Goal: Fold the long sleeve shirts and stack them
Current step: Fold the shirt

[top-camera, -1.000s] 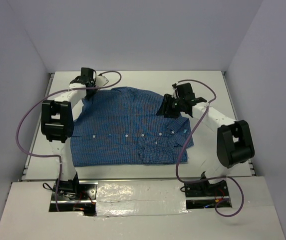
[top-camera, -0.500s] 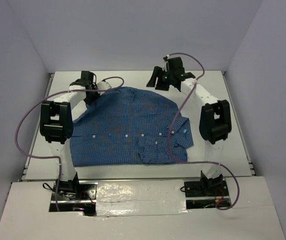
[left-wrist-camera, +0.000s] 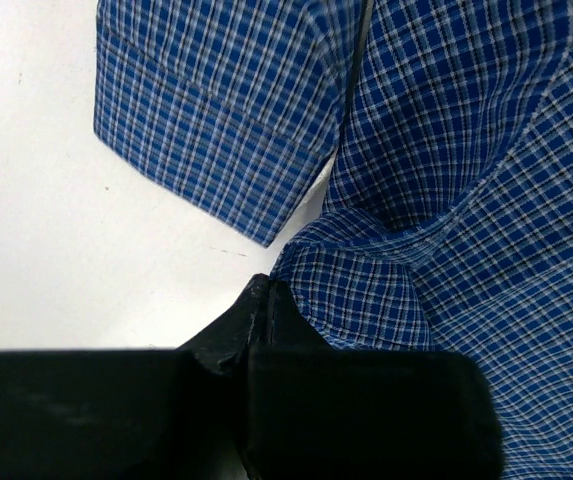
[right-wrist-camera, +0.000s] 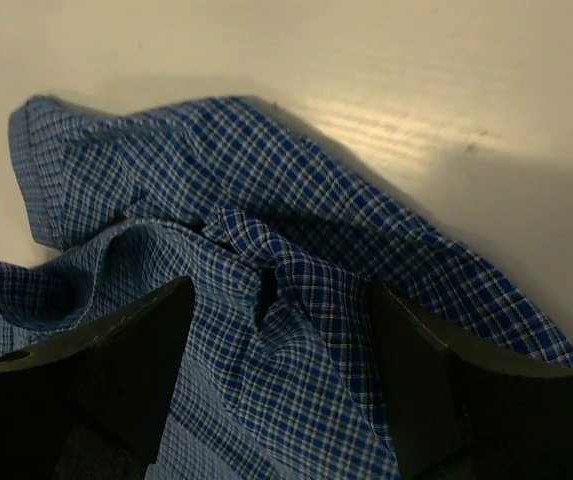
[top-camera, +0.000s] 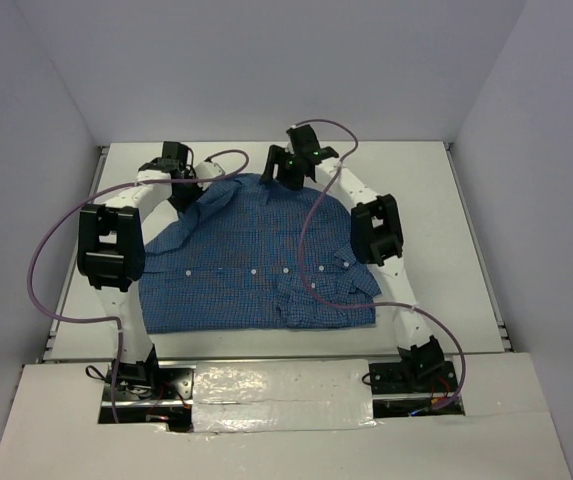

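The bare tabletop beside the cuff lies outward, so I should next draw my left gripper outward, pull the bunched cloth flat and release the cloth there.
One long sleeve shirt [top-camera: 256, 260], blue and finely checked, lies spread on the white table [top-camera: 436, 200] with its button row running left to right. My left gripper [top-camera: 180, 188] sits at the shirt's far-left corner. In the left wrist view its jaws [left-wrist-camera: 266, 288] are shut, a bulge of shirt cloth [left-wrist-camera: 366, 300] rests against the right finger, and a cuff [left-wrist-camera: 216, 130] lies beyond. My right gripper [top-camera: 276, 175] hovers at the shirt's far edge. Its jaws [right-wrist-camera: 281, 330] stand open on either side of a raised fold of the shirt [right-wrist-camera: 296, 260].
Purple cables [top-camera: 46, 260] loop from both arms over the table's left side and over the shirt's right half. Grey walls close in the table at the left, right and back. Bare white table [right-wrist-camera: 386, 80] lies beyond the shirt's far edge.
The right arm swung from the shirt's right side up and leftward to its far edge, and its jaws widened. The left gripper stayed shut in place.
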Controlling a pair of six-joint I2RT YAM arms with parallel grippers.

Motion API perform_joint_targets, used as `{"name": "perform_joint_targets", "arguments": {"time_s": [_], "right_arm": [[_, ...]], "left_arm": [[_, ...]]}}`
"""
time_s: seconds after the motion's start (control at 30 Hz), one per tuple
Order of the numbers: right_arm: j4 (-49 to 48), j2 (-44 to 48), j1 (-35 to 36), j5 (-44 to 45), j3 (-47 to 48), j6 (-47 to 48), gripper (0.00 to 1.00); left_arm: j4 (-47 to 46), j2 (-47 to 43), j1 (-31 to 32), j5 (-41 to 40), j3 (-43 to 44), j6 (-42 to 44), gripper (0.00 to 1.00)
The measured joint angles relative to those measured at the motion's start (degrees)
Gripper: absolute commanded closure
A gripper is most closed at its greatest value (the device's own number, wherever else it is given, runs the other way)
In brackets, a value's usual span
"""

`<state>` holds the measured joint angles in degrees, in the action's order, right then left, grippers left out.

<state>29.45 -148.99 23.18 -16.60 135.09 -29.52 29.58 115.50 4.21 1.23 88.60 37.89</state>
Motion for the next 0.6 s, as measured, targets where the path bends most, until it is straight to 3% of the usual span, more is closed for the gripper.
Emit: {"name": "perform_joint_targets", "arguments": {"time_s": [0.17,0.27,0.33,0.37,0.4,0.43,0.6], "right_arm": [[3.8,-0.9,2.1,1.6,3.3,-0.2,0.26],[3.6,0.0,2.8,4.3,0.6,-0.3,0.46],[4.8,-0.2,3.0,5.7,0.5,-0.3,0.79],[5.8,-0.3,3.0,6.3,0.7,-0.5,0.79],[6.5,-0.4,3.0,6.8,1.1,-1.0,0.94],[6.8,-0.4,3.0,7.1,1.5,-1.0,1.0],[3.0,2.0,2.5,8.3,-3.4,-2.0,1.0]], "left_arm": [[0.0,0.0,0.0,0.2,0.0,-1.0,1.0],[0.3,0.0,0.0,0.4,0.0,-1.6,1.0],[0.5,0.0,0.0,0.6,0.0,-2.1,1.0],[0.6,0.0,0.0,0.6,0.1,-2.3,1.0],[0.8,0.0,0.0,0.6,0.2,-2.3,1.0],[0.9,0.0,0.0,0.6,0.3,-2.3,1.0],[1.0,-0.1,0.0,0.5,0.6,-2.1,1.0]]}}
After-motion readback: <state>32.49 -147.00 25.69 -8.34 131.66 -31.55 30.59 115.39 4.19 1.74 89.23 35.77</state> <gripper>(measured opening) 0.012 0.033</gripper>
